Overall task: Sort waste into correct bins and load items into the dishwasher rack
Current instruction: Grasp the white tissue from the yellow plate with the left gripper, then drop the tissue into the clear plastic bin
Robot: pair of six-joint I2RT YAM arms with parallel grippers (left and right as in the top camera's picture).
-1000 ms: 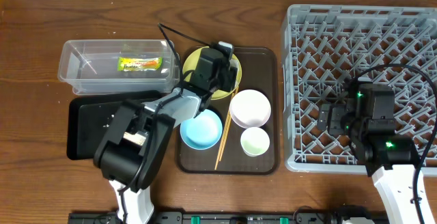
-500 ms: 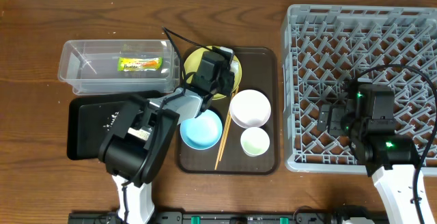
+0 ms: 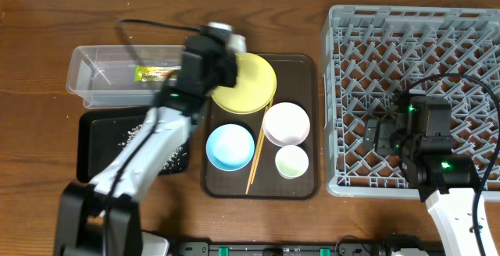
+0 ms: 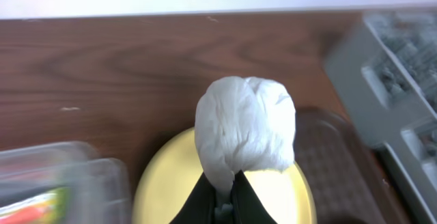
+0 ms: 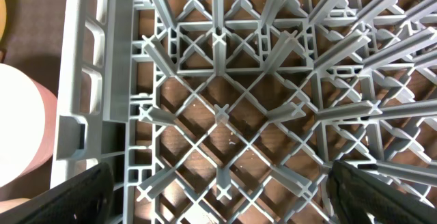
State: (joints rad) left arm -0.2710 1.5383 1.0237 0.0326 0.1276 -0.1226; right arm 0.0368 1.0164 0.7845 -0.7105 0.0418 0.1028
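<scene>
I should next swing my left gripper to the left in the overhead view, over the clear tub that already has wrapper waste in it, and let go of the tissue.
My left gripper is shut on a crumpled white tissue and holds it up over the round yellow plate. From overhead the left gripper hangs at the plate's upper left edge, next to the clear tub, which holds the green-and-orange wrapper. Rice grains lie in the black tray. My right gripper stands open and empty over the grey dishwasher rack, near the rack's left side.
On the dark brown serving tray stand a light blue bowl, a white bowl and a small pale cup. Two wooden chopsticks lie between the bowls.
My left gripper has shut on the tissue, lifted it off the yellow plate and swung up and left toward the clear tub. The right arm has not moved.
</scene>
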